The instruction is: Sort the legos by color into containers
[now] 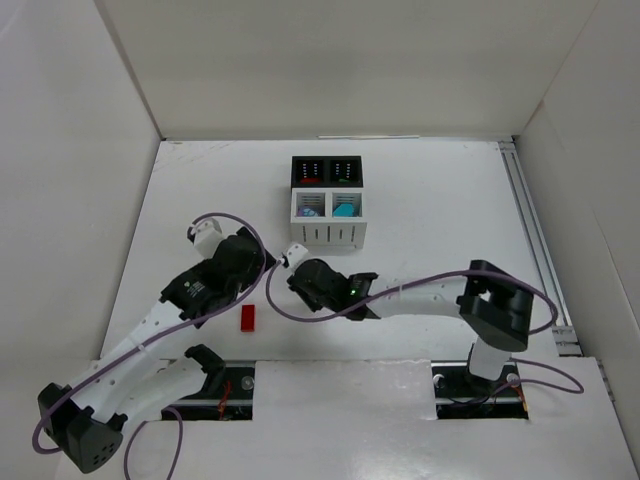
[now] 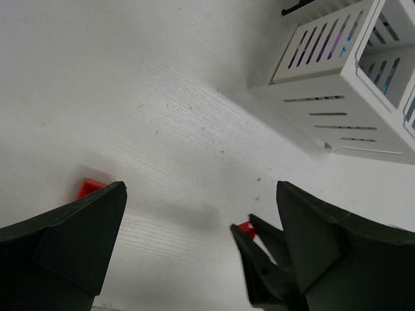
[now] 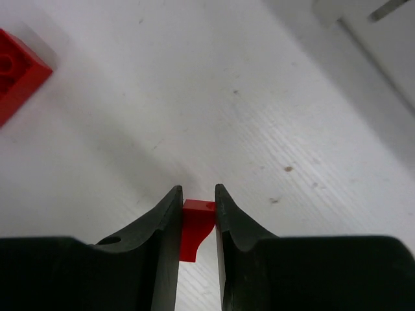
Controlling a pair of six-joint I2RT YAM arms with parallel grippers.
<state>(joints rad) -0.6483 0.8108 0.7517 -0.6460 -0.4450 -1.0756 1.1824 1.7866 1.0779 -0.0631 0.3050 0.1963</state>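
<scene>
The black container section with red inside is outward of my right gripper, so I should lift the gripper, carry the matching red lego outward and release it there.
My right gripper (image 3: pixel 198 194) is shut on a small red lego (image 3: pixel 194 232), just above the white table. In the top view this gripper (image 1: pixel 292 282) is in front of the containers (image 1: pixel 327 232). My left gripper (image 2: pixel 201 189) is open and empty, its jaws wide apart. Between them I see the right gripper's fingertips (image 2: pixel 259 256) with the red lego (image 2: pixel 244 227). A second, flat red lego (image 1: pixel 248 319) lies on the table near the left arm. It also shows in the left wrist view (image 2: pixel 87 188) and the right wrist view (image 3: pixel 16 74). The white compartments hold a purple piece (image 1: pixel 310 211) and a cyan piece (image 1: pixel 345 210).
White walls enclose the table on three sides. A metal rail (image 1: pixel 535 245) runs along the right edge. Purple cables (image 1: pixel 420 285) loop off both arms. The two grippers are close together, left of and in front of the bin block (image 2: pixel 337 103).
</scene>
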